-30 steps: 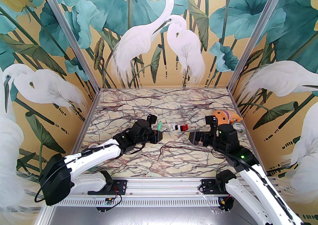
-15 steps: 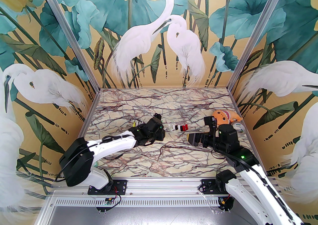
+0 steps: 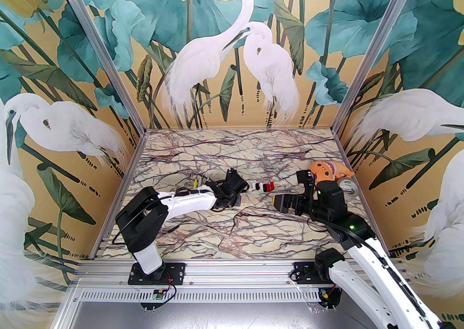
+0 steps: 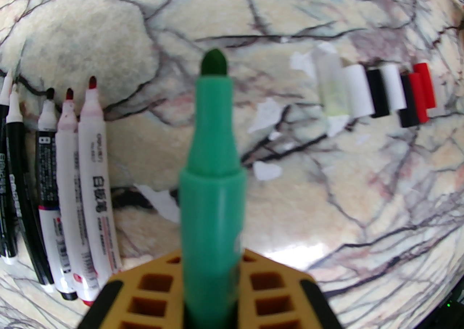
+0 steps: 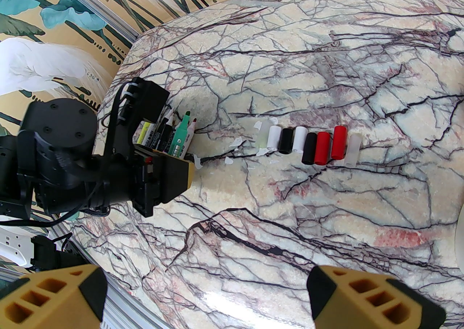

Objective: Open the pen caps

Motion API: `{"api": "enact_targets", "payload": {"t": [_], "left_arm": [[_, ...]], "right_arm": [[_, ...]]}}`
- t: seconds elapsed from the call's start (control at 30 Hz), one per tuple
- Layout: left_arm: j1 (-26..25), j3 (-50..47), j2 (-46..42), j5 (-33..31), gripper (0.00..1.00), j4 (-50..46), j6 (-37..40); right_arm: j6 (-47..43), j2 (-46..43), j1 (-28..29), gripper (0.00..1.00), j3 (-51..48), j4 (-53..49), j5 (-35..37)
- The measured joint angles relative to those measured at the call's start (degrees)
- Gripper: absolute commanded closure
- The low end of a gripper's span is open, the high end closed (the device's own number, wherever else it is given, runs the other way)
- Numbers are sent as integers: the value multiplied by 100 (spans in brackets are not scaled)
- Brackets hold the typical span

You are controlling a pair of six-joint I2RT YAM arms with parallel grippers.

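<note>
I will lower the green marker [image 4: 212, 175] there next with my left gripper and let it go.
The pen caps [image 3: 262, 186] lie side by side in a row on the marble table: clear, white, black and red ones [image 4: 377, 93], also seen ahead of my right wrist [image 5: 308, 144]. My left gripper [image 4: 212, 295] is shut on an uncapped green marker [image 4: 212, 175], tip pointing forward, just left of the row [image 3: 239, 193]. Several uncapped pens [image 4: 72, 189] lie in a line to its left [image 5: 159, 135]. Right of the caps and nearer the table's front, my right gripper [image 3: 281, 203] stands open, holding nothing [image 5: 203, 302].
An orange plush toy [image 3: 326, 171] and a tape roll [image 3: 348, 186] sit at the back right beside the right arm. Small white paper scraps [image 4: 268, 120] lie between the pens and the caps. Walls [image 3: 119, 175] close the table on three sides.
The left arm has swung in from the left, elbow now over its base, carrying the green marker slightly right toward the caps. The right gripper has barely moved.
</note>
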Motion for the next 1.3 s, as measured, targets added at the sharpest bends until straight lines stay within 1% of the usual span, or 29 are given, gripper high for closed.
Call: {"api": "enact_targets", "payload": {"t": [0.2,0.57,0.97,1.3], "left_arm": [[0,107,203,-280,82,-258,-4],[0,356,492,-619,79,-573,17],[-28,520,713,-800,72,-774,20],[-50,756,713,-925,72,-1014,22]], "right_arm": [[0,22,0,1,0,-20,0],[4,63,0,1,-2,-42,0],[4,125,0,1,-2,-87,2],[2,153,0,1,-2,-122,-2]]}}
